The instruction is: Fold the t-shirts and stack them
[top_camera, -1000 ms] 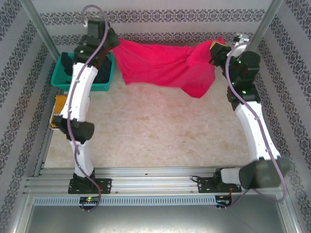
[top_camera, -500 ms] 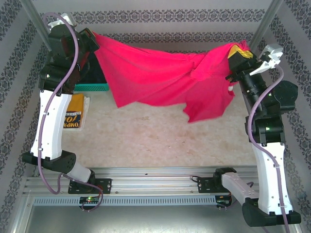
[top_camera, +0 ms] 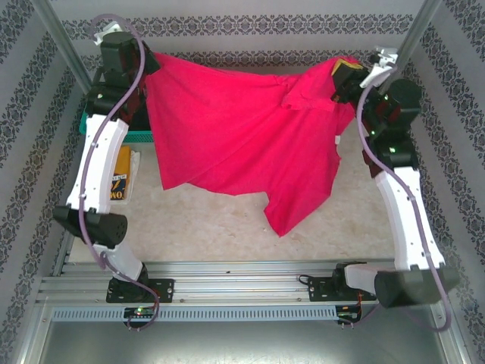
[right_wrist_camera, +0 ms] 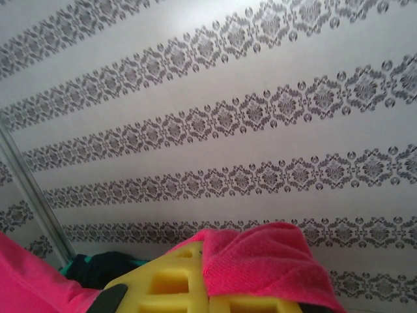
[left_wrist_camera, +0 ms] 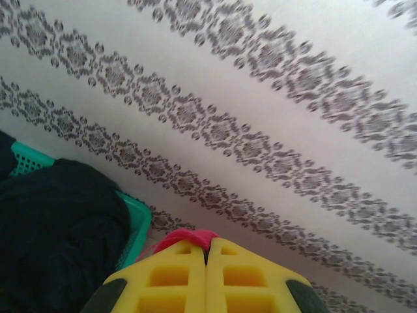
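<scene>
The red t-shirt hangs in the air, so next my left gripper needs to lower and draw back onto the tabletop beside the mustard-yellow t-shirt and let go of the red t-shirt's corner.
The bright red t-shirt [top_camera: 235, 129] hangs spread out in the air between my two grippers, above the back of the table. Its lower edge droops to a point near the table's middle. My left gripper [top_camera: 145, 64] is shut on the shirt's left top corner, and a red fold [left_wrist_camera: 192, 236] pokes out past the yellow fingertips [left_wrist_camera: 169, 274]. My right gripper [top_camera: 342, 76] is shut on the right top corner, with red cloth [right_wrist_camera: 267, 261] draped over its finger [right_wrist_camera: 163, 280]. A folded mustard-yellow t-shirt [top_camera: 121, 178] with black lettering lies at the table's left edge. Dark t-shirts [left_wrist_camera: 58, 235] fill the basket.
The teal mesh basket [top_camera: 138, 136] stands at the back left, mostly behind my left arm and the red cloth; its rim [left_wrist_camera: 140, 222] shows beside the left fingers. Patterned walls close in the back and sides. Metal posts [top_camera: 413, 34] rise at the back corners.
The red shirt has gone from hanging bunched between my grippers at the back of the table to being lifted and stretched wide. Both arms rose, and the cloth now hangs lower toward the front.
</scene>
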Robot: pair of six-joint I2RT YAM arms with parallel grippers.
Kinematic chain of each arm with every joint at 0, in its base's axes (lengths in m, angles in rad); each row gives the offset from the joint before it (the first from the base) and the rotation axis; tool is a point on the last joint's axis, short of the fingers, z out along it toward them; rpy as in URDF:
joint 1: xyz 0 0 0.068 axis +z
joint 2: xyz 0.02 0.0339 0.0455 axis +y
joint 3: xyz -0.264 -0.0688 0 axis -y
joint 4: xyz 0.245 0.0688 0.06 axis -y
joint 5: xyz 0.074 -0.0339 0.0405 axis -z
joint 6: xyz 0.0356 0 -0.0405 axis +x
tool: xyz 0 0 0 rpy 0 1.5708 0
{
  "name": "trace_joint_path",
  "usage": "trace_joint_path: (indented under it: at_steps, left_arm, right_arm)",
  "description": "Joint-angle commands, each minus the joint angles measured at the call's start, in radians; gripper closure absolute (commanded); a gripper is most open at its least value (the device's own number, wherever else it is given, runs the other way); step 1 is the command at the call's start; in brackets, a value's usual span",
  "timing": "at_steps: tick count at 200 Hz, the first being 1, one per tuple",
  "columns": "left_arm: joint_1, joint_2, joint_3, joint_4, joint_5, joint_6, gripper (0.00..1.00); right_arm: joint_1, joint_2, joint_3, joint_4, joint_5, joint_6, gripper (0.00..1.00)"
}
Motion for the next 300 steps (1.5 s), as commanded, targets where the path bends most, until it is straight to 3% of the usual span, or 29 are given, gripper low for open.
trace_joint_path:
  at_steps: [1,39,70,94,136,165,186,225,300]
  left_arm:
    - [0.027,0.104,0.148,0.023,0.043,-0.043,1.0]
    - [0.043,0.321,0.627,-0.139,0.077,-0.05,1.0]
    - [0.06,0.261,0.565,-0.083,0.104,-0.075,1.0]
    - [0.059,0.163,0.328,-0.08,0.164,-0.084,1.0]
    - [0.057,-0.159,-0.609,0.343,0.26,-0.219,1.0]
    - [0.044,-0.204,-0.957,0.448,0.301,-0.303,1.0]
    - [0.031,-0.141,-1.066,0.466,0.326,-0.322,1.0]
    - [0.028,-0.04,-1.176,0.53,0.347,-0.387,1.0]
    - [0.041,-0.113,-1.239,0.405,0.243,-0.335,1.0]
  right_arm:
    - [0.002,0.068,0.107,0.122,-0.044,0.053,1.0]
    - [0.002,0.161,0.305,0.134,-0.074,0.085,1.0]
    - [-0.002,0.149,0.331,0.102,-0.057,0.048,1.0]
    - [-0.008,0.067,0.151,0.079,-0.048,0.021,1.0]
    - [-0.016,-0.145,-0.409,0.049,-0.04,0.096,1.0]
    - [0.006,-0.208,-0.734,0.04,-0.053,0.211,1.0]
    - [0.036,-0.159,-0.856,0.044,-0.053,0.244,1.0]
    - [0.089,-0.019,-0.896,-0.031,0.01,0.299,1.0]
    - [0.102,-0.039,-0.899,-0.242,0.136,0.362,1.0]
